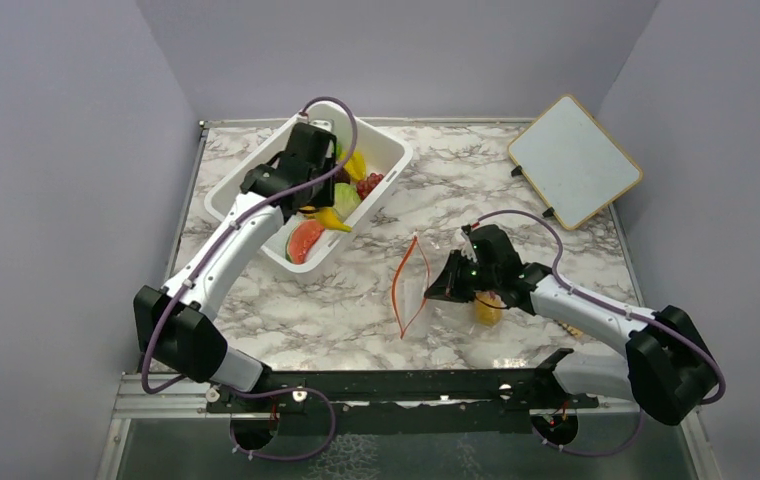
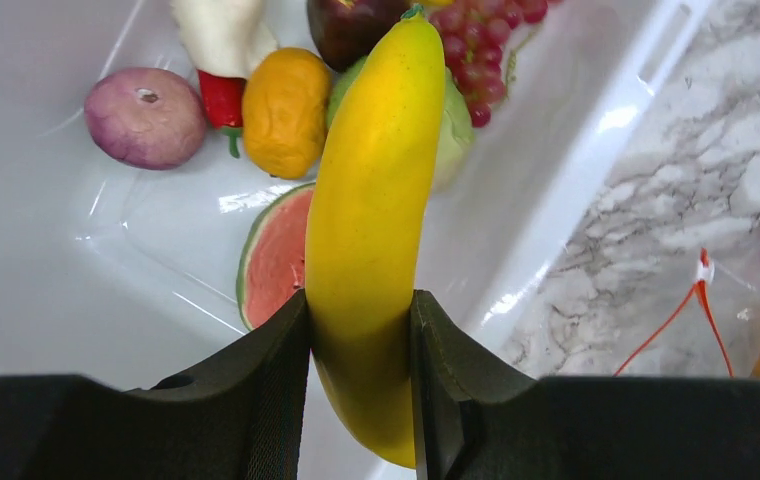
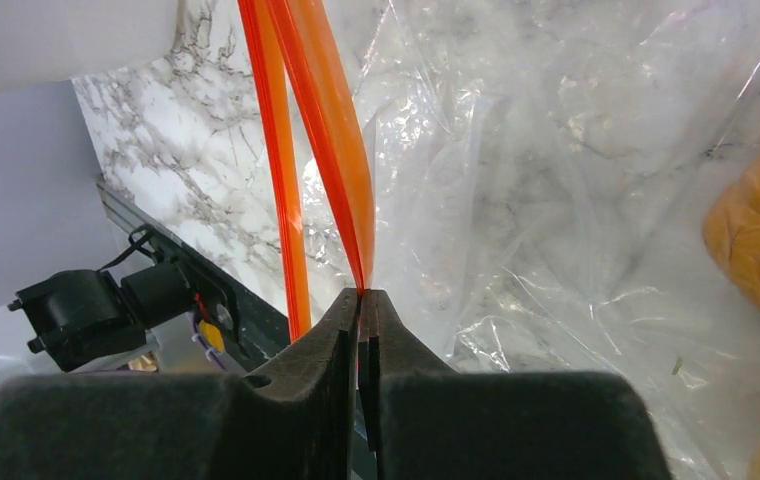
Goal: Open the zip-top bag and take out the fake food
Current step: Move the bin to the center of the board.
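Observation:
Next I will move my left gripper back and to the left in the top view, lowering the banana over the watermelon slice (image 1: 304,240) (image 2: 278,255) to release it, since it still hangs high.
My left gripper (image 2: 361,310) is shut on a yellow banana (image 2: 371,200), holding it in the air over the white tub (image 2: 556,200), above a watermelon slice (image 2: 278,255). From above, the left gripper (image 1: 318,205) sits over the tub's middle with the banana (image 1: 333,219) sticking out. The clear zip-top bag (image 1: 426,290) lies on the marble table, its orange-red zip strip (image 3: 331,130) parted into two bands. My right gripper (image 3: 361,295) is shut on one band of that strip. An orange fake fruit (image 3: 756,230) rests inside the bag, under the right gripper (image 1: 456,285) in the top view.
The tub also holds a purple onion (image 2: 144,117), an orange fruit (image 2: 284,110), red grapes (image 2: 481,60) and a green cabbage (image 2: 451,140). A wood-framed white board (image 1: 574,160) lies at the back right. Walls close in the table on three sides.

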